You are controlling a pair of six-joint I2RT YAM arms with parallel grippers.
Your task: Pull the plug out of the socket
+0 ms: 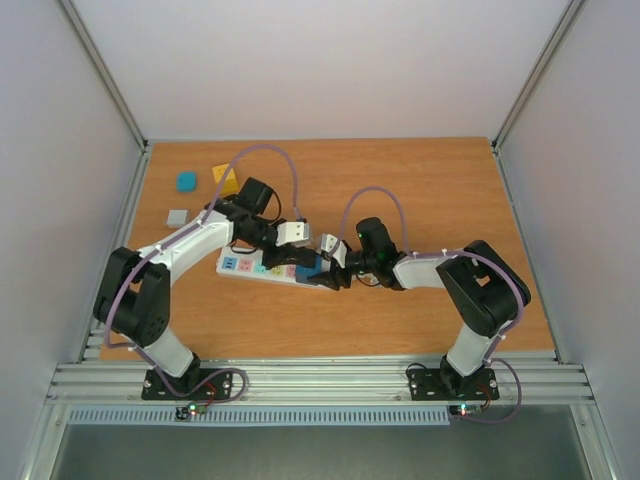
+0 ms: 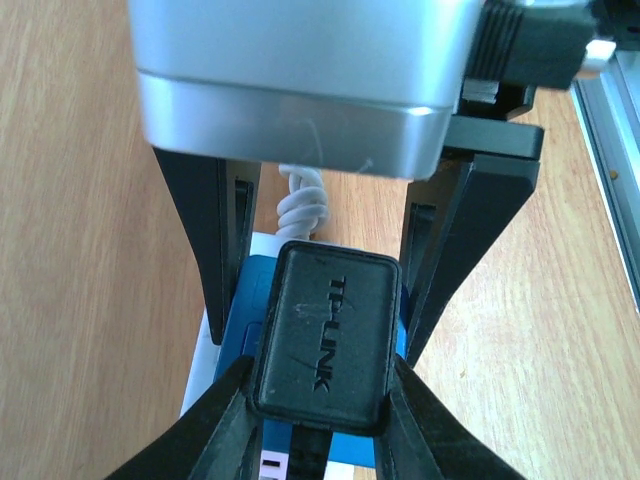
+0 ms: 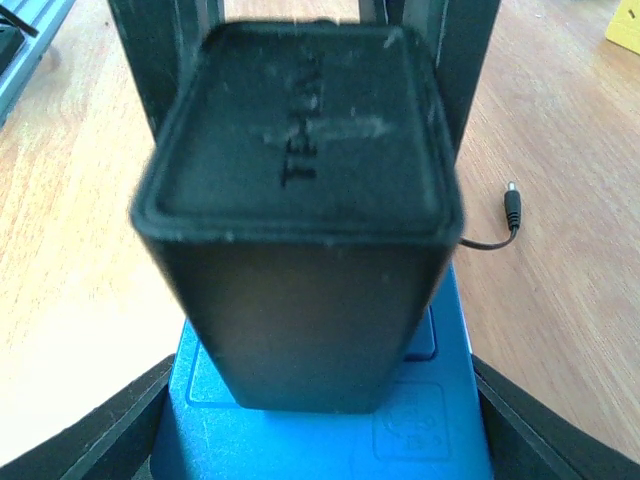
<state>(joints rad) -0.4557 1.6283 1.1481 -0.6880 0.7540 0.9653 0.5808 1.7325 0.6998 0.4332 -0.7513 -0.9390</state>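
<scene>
The tabletop by the yellow block is to the left of my left gripper in the top view, so my left gripper will next lift, then move down and outward onto that spot to let go.
The socket (image 1: 250, 266) is a long white power strip with pastel outlet faces, lying in the middle of the table. Its blue end face (image 3: 330, 440) carries a black TP-LINK plug (image 2: 322, 340), which also fills the right wrist view (image 3: 300, 200). My left gripper (image 2: 320, 372) is shut on the plug's two sides. My right gripper (image 3: 320, 400) straddles the blue end of the strip, with its fingers (image 2: 215, 230) against the strip's sides. In the top view both grippers meet over that end (image 1: 318, 262), and the plug shows between them.
The strip's white cord (image 2: 300, 205) is bundled just beyond the blue end. A thin black lead with a barrel tip (image 3: 511, 207) lies beside the strip. A teal block (image 1: 186, 181), a yellow block (image 1: 225, 175) and a grey block (image 1: 177, 216) sit at the far left.
</scene>
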